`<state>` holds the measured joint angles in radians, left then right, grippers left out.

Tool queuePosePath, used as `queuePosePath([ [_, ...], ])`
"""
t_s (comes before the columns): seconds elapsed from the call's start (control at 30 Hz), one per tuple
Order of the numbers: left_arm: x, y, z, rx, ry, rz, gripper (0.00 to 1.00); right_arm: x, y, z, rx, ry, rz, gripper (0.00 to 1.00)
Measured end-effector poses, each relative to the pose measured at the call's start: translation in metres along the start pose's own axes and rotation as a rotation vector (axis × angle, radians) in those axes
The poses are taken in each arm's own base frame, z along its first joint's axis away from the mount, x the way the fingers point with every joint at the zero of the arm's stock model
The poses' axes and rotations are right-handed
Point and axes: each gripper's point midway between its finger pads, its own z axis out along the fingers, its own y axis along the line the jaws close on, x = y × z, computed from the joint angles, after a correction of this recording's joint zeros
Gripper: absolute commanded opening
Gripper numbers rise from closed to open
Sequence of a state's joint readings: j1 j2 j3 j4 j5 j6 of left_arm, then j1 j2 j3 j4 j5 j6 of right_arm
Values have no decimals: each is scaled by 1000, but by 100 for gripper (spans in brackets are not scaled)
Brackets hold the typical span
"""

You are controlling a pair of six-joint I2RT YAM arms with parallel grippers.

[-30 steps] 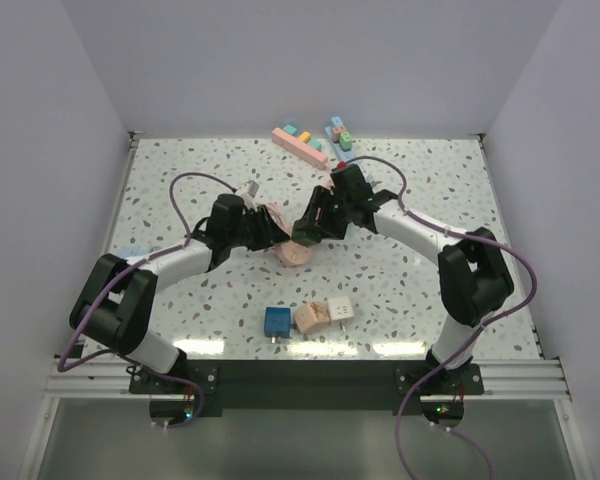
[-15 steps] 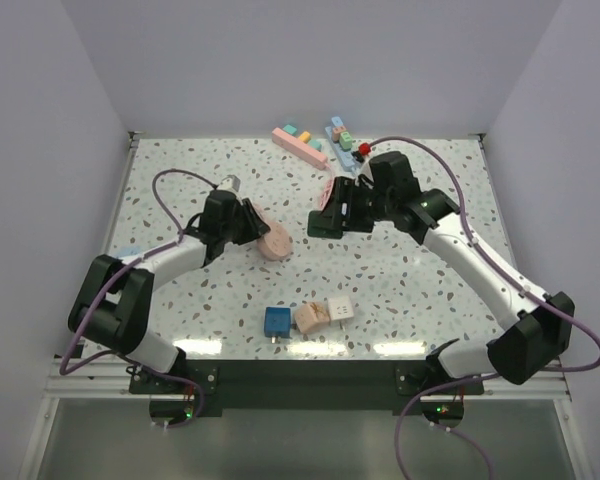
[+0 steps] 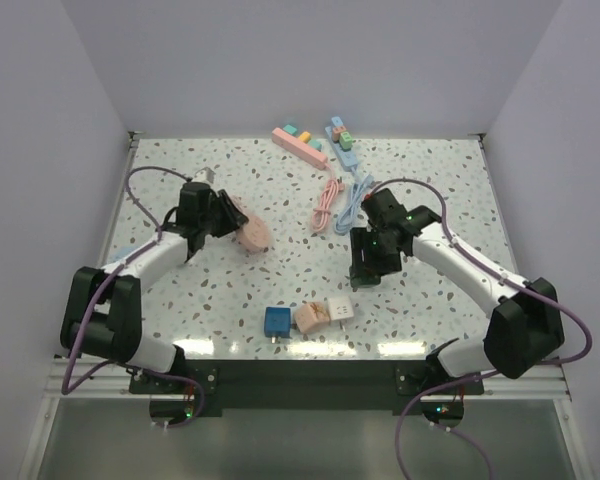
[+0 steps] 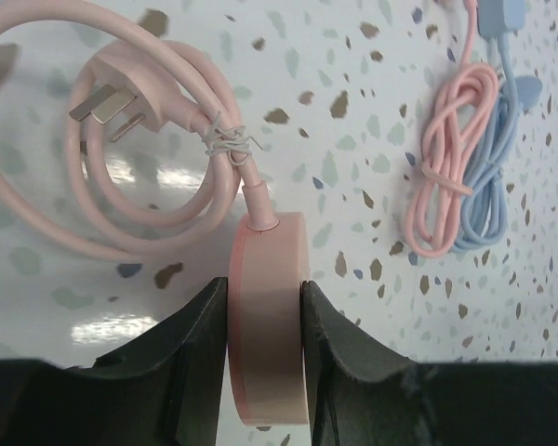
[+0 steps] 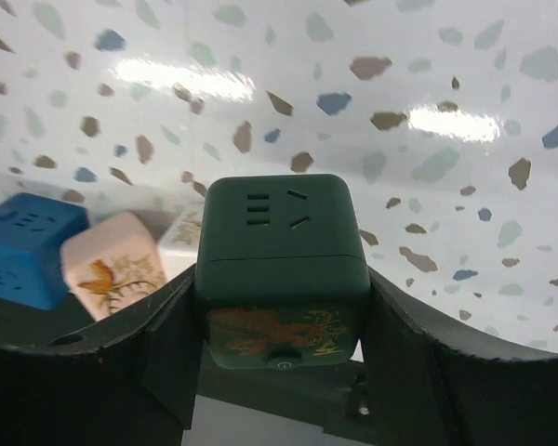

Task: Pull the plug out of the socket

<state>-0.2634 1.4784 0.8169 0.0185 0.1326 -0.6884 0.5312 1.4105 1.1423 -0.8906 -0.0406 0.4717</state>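
Note:
I will next move my right gripper back and down to put the dark green cube adapter next to the white cube, where the table is empty.
My left gripper [image 3: 236,224] is shut on a round pink socket disc [image 3: 251,233], held on edge above the table's left middle. In the left wrist view the disc [image 4: 265,279] sits between both fingers, and its pink cord loops to a bare three-pin plug [image 4: 107,93] hanging above the table. My right gripper [image 3: 366,268] is shut on a dark green cube adapter [image 3: 364,256] at the right of centre. In the right wrist view the cube [image 5: 281,251] shows socket slots on top and a gold and red print on its near face. The two pieces are well apart.
A blue cube [image 3: 276,320], a pink cube [image 3: 311,318] and a white cube [image 3: 338,309] stand in a row near the front edge, just left of my right gripper. Coiled pink [image 3: 327,203] and blue [image 3: 358,200] cables lie mid-table. Power strips [image 3: 300,146] lie at the back.
The two grippers, close together at the centre, have pulled apart. The left went left with the pink disc; the right swung out, then came near and right with the green cube.

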Motion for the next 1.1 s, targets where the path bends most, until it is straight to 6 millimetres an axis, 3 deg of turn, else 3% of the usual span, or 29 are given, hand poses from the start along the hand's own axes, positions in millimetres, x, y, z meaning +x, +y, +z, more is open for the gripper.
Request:
queuePosePath([
  [0.2,-50,60,-25,-122,-110,-75,0,52,-26,24,65,153,-5,0],
  [0.37,-84,133,-59,-275,-213,-169,0,74,-25,32,27,230,-5,0],
  [0.53,-85,206,-88,-446,-263,-283,0,81,-16,37,-37,266,-19,0],
  [0.6,-84,216,-93,-469,-269,-308,0,83,-12,39,-60,283,-27,1],
  [0.63,-84,217,-93,-474,-271,-309,12,85,-11,40,-68,294,-31,8],
  [0.67,-84,217,-93,-475,-272,-309,22,86,-10,41,-72,304,-35,32],
  [0.7,-84,217,-94,-476,-273,-309,32,88,-10,41,-73,314,-36,40],
  [0.73,-84,217,-94,-478,-273,-309,48,89,-9,41,-81,321,-38,45],
  [0.8,-83,219,-94,-485,-269,-307,66,90,-8,41,-85,327,-40,64],
  [0.87,-76,221,-95,-501,-251,-314,76,91,-8,40,-86,332,-41,73],
  [0.93,-69,223,-95,-514,-232,-322,88,93,-8,38,-92,337,-41,93],
  [0.97,-68,223,-96,-517,-227,-324,92,94,-7,35,-98,339,-44,99],
  [1.03,-67,222,-98,-518,-225,-325,100,91,-5,27,-100,337,-52,99],
  [1.1,-65,219,-102,-518,-222,-327,100,80,-2,16,-100,309,-62,99],
])
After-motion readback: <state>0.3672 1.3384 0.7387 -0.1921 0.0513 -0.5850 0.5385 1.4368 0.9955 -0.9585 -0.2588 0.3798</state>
